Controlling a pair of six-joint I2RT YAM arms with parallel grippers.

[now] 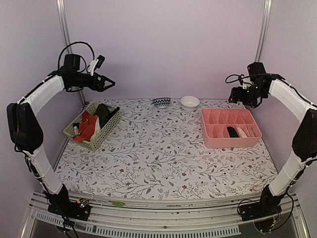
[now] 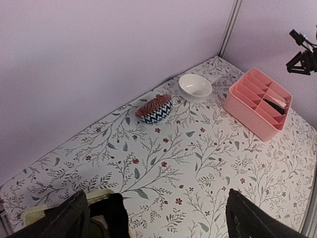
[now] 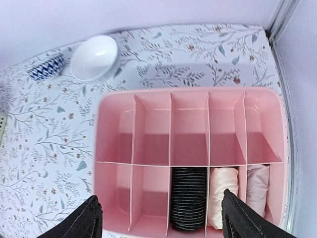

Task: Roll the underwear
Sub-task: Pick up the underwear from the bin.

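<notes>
I should next move my left gripper down and left in the top view, onto the underwear's red-and-cream border (image 1: 94, 124), which lies below it on that side.
A red-orange underwear with a cream-white part (image 1: 87, 127) and a dark one (image 1: 102, 113) lie heaped in the pale green basket (image 1: 110, 125) at the table's left. My left gripper (image 1: 110, 83) is open and empty, raised high above the basket; in its wrist view the gripper (image 2: 158, 218) shows wide-apart fingers over the table. My right gripper (image 1: 233, 95) is open and empty above the pink tray (image 1: 210, 136); in its wrist view the gripper (image 3: 161, 220) hangs over the tray (image 3: 153, 104), which holds a rolled black striped piece (image 3: 189, 197), a cream roll (image 3: 223, 193) and a pale pink roll (image 3: 257, 188).
A blue-patterned bowl (image 1: 161, 102) and a white bowl (image 1: 190, 102) stand at the back middle. The floral table (image 1: 158, 158) is closed in by pale walls behind and at both sides.
</notes>
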